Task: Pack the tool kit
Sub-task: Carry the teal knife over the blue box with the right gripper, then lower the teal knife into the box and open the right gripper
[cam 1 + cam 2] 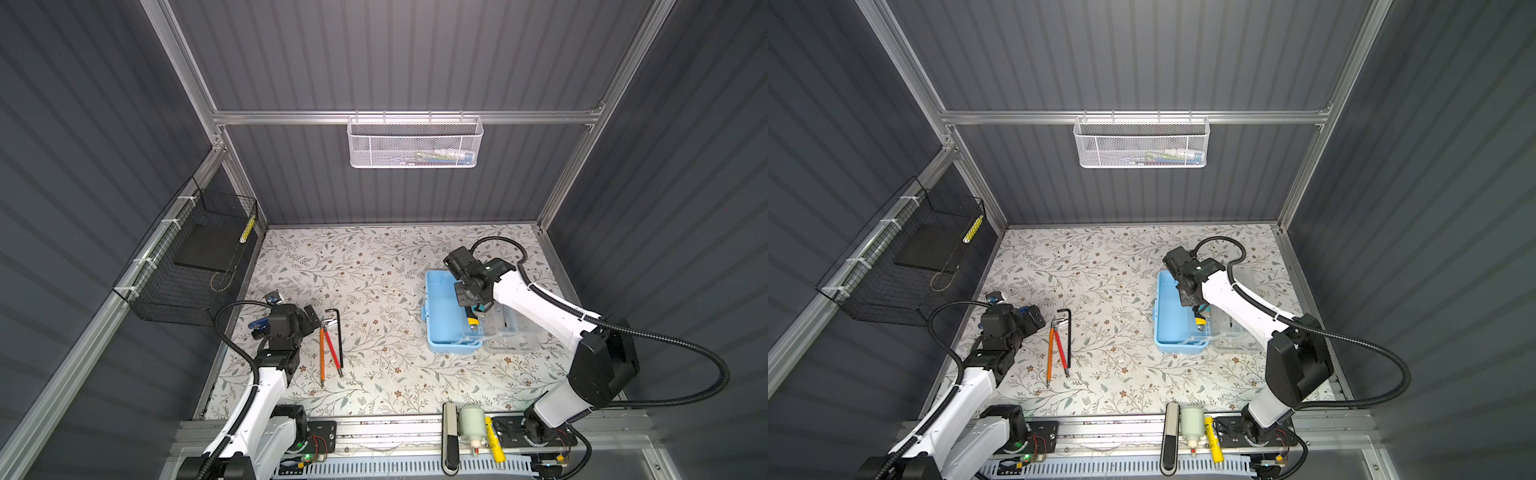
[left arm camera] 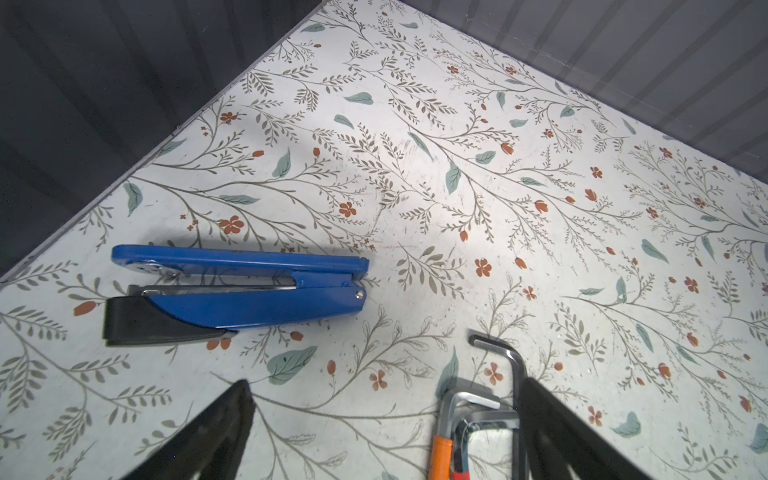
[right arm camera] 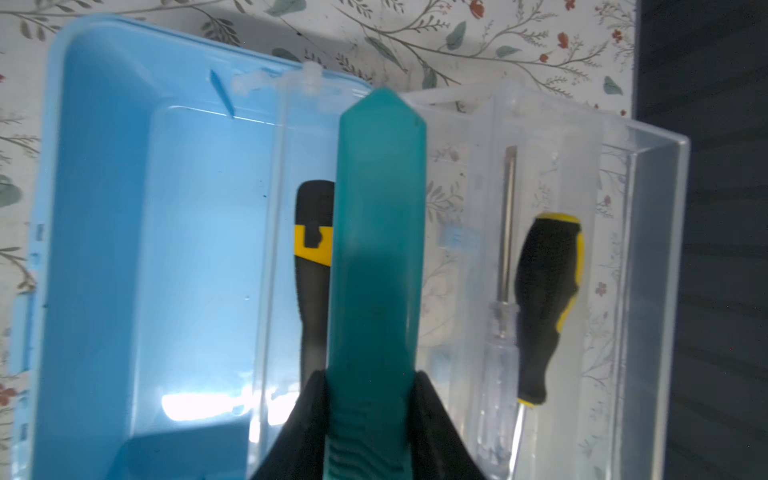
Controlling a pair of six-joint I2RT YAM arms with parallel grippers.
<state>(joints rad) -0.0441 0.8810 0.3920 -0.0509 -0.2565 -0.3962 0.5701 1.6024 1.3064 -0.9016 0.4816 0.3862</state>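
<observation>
The tool kit's empty strip (image 3: 446, 264) beside the black-and-yellow tool (image 3: 313, 249) lies below. I should lower my right gripper to it and release the teal tool there.
The tool kit (image 1: 442, 328) (image 1: 1169, 328) lies open at the right of the table, its see-through lid (image 1: 513, 338) folded flat beside the light-blue base (image 3: 104, 249). My right gripper (image 3: 371, 380) (image 1: 478, 307) hangs over the hinge line, shut on a teal tool (image 3: 376, 232). Below it lie a black-and-yellow tool (image 3: 313, 249), a clear-handled screwdriver (image 3: 505, 291) and a black-and-yellow screwdriver (image 3: 544, 307). My left gripper (image 2: 386, 399) (image 1: 309, 320) is open just above the table, empty. Beside it lie three hex keys (image 1: 332, 345) (image 2: 494, 401) and a blue stapler (image 2: 249, 291).
A white mesh basket (image 1: 415, 143) hangs on the back rail. A black wire basket (image 1: 195, 270) is fixed to the left wall. On the front rail lie a white bottle (image 1: 471, 424) and a yellow marker (image 1: 496, 442).
</observation>
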